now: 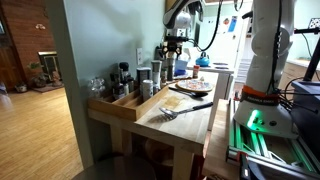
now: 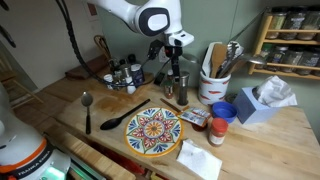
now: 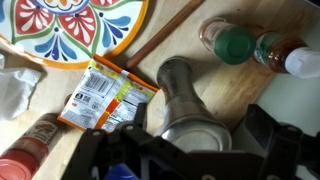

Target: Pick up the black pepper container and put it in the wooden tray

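Note:
My gripper should next go down slightly over the upper end of the silver-grey canister and close on its body. The open fingers are already on either side of it.
My gripper [image 3: 200,135] is open, and its two dark fingers stand on either side of a silver-grey canister [image 3: 185,95], not a black one. In both exterior views the gripper [image 2: 176,68] [image 1: 172,55] hangs over the silver canisters [image 2: 179,90] at the middle of the table. A slim dark bottle [image 1: 124,73], probably the black pepper container, stands among the jars beside the wooden tray [image 1: 128,106]. The black pepper container is out of the wrist view. The tray is long, of light wood, and lies along the table's edge.
A painted plate [image 2: 153,130] [image 3: 80,25], a snack packet [image 3: 105,97], a black spoon [image 2: 118,121] and a metal spoon [image 2: 87,105] lie on the table. A green-lidded jar [image 3: 235,45] and sauce bottles [image 3: 278,47] stand close by. A utensil crock [image 2: 213,85] and a tissue box [image 2: 258,103] stand further along the table.

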Available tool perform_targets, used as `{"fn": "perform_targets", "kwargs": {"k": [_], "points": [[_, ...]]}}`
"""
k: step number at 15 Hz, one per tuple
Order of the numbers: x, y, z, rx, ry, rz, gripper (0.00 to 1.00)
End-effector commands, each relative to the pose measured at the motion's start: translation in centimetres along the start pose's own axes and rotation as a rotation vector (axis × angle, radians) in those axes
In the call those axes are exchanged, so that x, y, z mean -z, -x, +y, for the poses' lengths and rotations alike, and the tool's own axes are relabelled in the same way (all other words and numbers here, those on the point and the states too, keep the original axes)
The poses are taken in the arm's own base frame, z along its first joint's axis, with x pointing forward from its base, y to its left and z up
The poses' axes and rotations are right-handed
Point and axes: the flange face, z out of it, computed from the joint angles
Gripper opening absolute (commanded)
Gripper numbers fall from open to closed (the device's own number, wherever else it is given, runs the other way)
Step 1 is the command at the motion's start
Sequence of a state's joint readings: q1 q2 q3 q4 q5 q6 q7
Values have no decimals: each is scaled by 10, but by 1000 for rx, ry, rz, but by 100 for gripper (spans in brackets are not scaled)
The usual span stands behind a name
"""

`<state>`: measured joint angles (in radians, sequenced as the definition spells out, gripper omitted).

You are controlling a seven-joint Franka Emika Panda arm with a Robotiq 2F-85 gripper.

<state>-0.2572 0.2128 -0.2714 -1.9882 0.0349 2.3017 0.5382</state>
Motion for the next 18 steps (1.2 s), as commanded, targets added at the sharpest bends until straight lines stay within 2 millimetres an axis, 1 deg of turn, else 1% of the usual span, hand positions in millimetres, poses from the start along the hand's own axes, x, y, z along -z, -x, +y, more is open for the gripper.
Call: {"fn": "perform_targets", "kwargs": {"k": [1, 6, 8, 9, 10, 12, 13, 16, 18], "points": [[-10, -7, -3, -34, 37, 46, 100], [-17, -10, -4, -63, 65, 64, 100], [-19, -12, -5, -71, 71, 68, 74], [-20, -12, -6, -73, 74, 67, 68], [-21, -12, -7, -73, 75, 68, 58], [-24, -13, -8, -74, 79, 70, 43], [-24, -13, -8, -73, 82, 71, 39], [-16, -11, -8, -60, 79, 72, 39], [3, -3, -7, -27, 69, 59, 39]]}}
